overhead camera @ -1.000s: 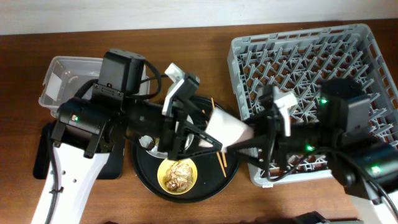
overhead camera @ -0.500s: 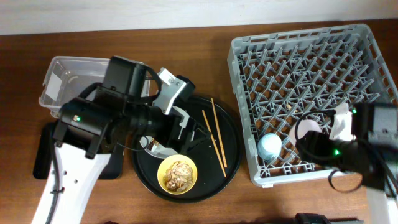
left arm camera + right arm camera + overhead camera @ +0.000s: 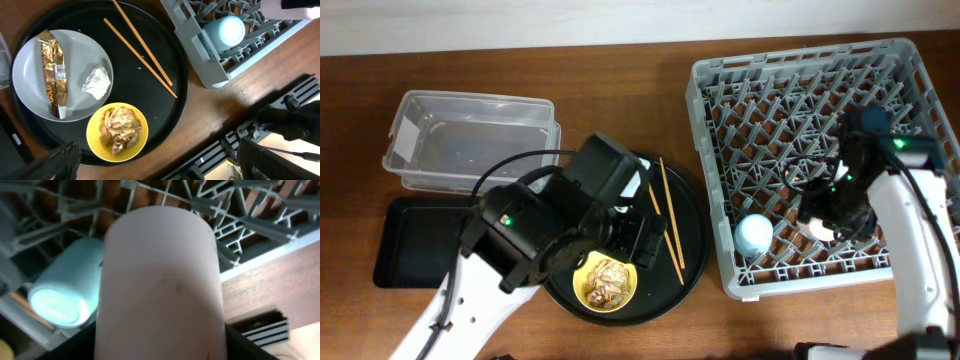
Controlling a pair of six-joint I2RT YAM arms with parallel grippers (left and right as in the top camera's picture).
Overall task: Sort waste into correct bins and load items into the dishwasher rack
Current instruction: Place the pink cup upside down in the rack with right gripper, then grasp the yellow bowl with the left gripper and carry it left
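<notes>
My left gripper comes down open onto the yellow bowl's rim facing the rack next, since that bowl lies below and food scraps fill its middle.
My right gripper [image 3: 820,226] is shut on the pink cup [image 3: 160,275], holding it low over the front of the grey dishwasher rack [image 3: 800,90]. The light-blue cup [image 3: 754,235] lies in the rack just left of it, as the right wrist view [image 3: 62,294] also shows. My left gripper [image 3: 160,169] is wide open and empty, high above the round tray. Below it lie the gold wrapper [image 3: 54,70] and the white tissue ball [image 3: 97,82] on a pale plate [image 3: 30,55], food scraps [image 3: 119,129] in a yellow bowl, and the chopsticks [image 3: 140,50].
The clear tub [image 3: 475,98] stands at the back left. The shallow black tray [image 3: 415,240] lies in front of it. The round black serving tray [image 3: 688,268] sits between them and the rack. My left arm hides the plate from overhead.
My right gripper carried the pink cup from the round tray's edge rightward into the rack's front area. My left arm swung frontward and right over the round tray.
</notes>
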